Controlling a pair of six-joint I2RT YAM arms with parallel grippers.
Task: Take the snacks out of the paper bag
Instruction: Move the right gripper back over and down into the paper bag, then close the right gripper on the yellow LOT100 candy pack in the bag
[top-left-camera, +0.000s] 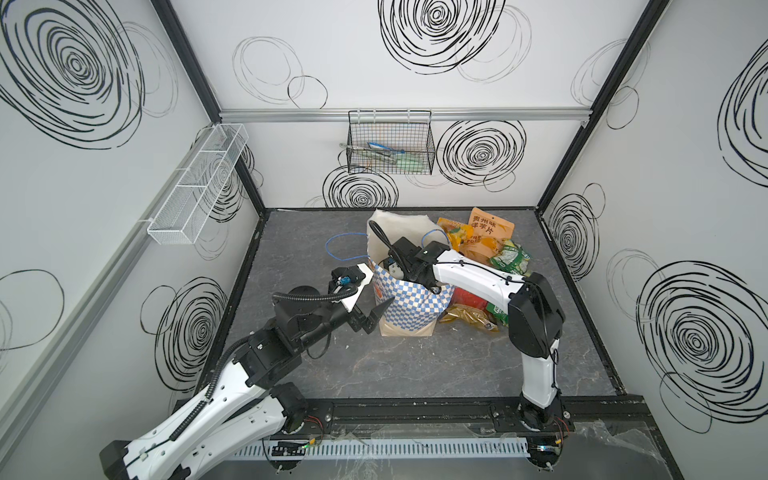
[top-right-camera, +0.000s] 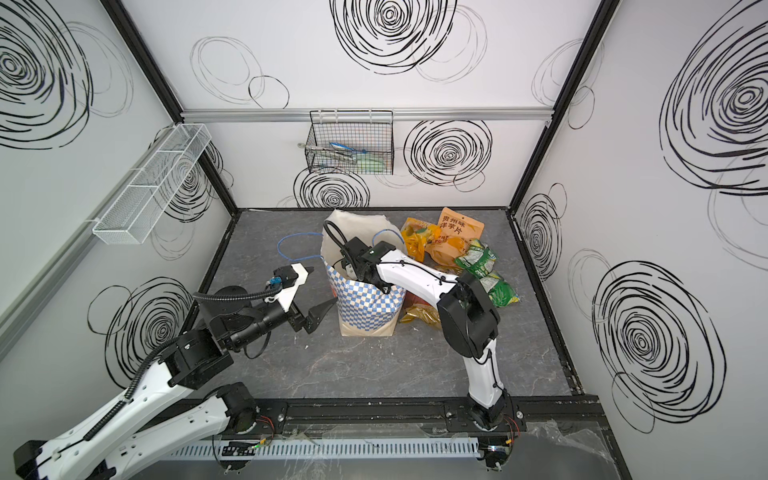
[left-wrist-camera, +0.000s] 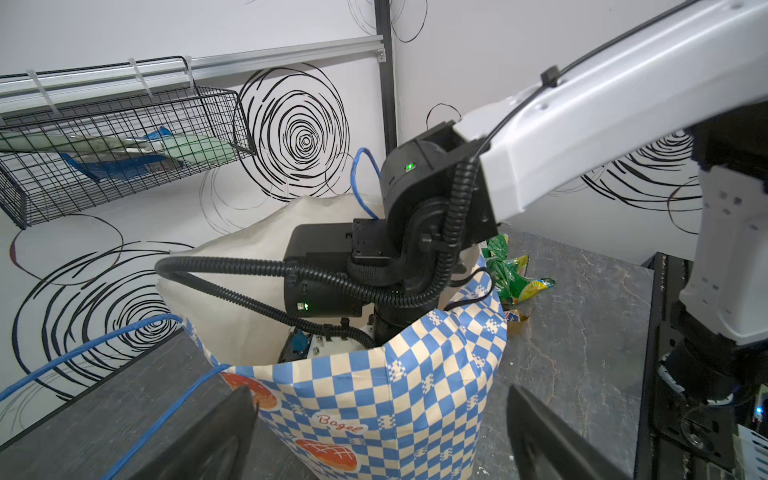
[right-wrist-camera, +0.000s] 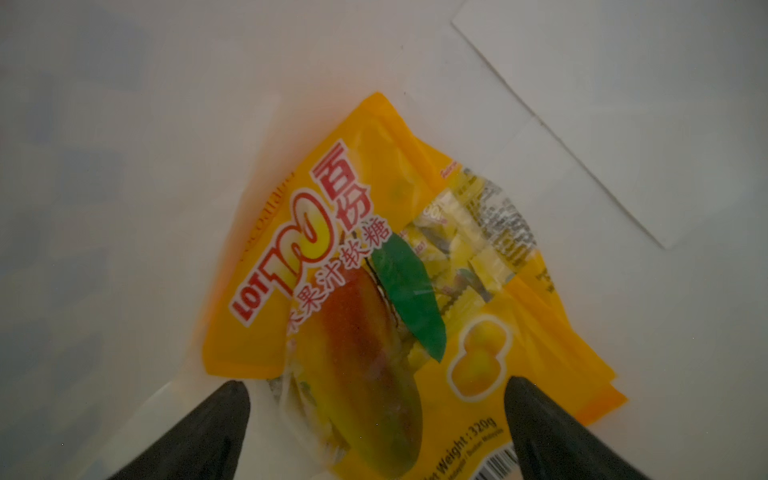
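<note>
I should next lower my right gripper deeper into the paper bag and close it across the packet's printed mango (right-wrist-camera: 360, 372), because the packet is just beyond the open fingers.
The paper bag (top-left-camera: 409, 309) (top-right-camera: 365, 309) stands upright mid-table, checkered band facing my left wrist camera (left-wrist-camera: 374, 399). My right gripper (right-wrist-camera: 376, 382) is down inside it, hidden in both top views. It is open, with a yellow mango-printed snack packet (right-wrist-camera: 374, 257) lying on the bag's floor just beyond its fingertips, untouched. My left gripper (top-left-camera: 380, 311) (left-wrist-camera: 380, 390) is open beside the bag's left face, holding nothing. Right of the bag lie an orange pouch with Chinese characters (top-left-camera: 490, 232), a yellow-orange bag (top-left-camera: 451, 235), green packets (top-left-camera: 511, 257), a red pouch (top-left-camera: 469, 299) and a gold bag (top-left-camera: 467, 318).
A black wire basket (top-left-camera: 390, 145) holding a few items hangs on the back wall. A white mesh shelf (top-left-camera: 195, 183) is mounted on the left wall. The bag's blue cord handle (top-left-camera: 345, 245) loops out to the left. My right arm (top-left-camera: 478, 274) crosses over the snack pile.
</note>
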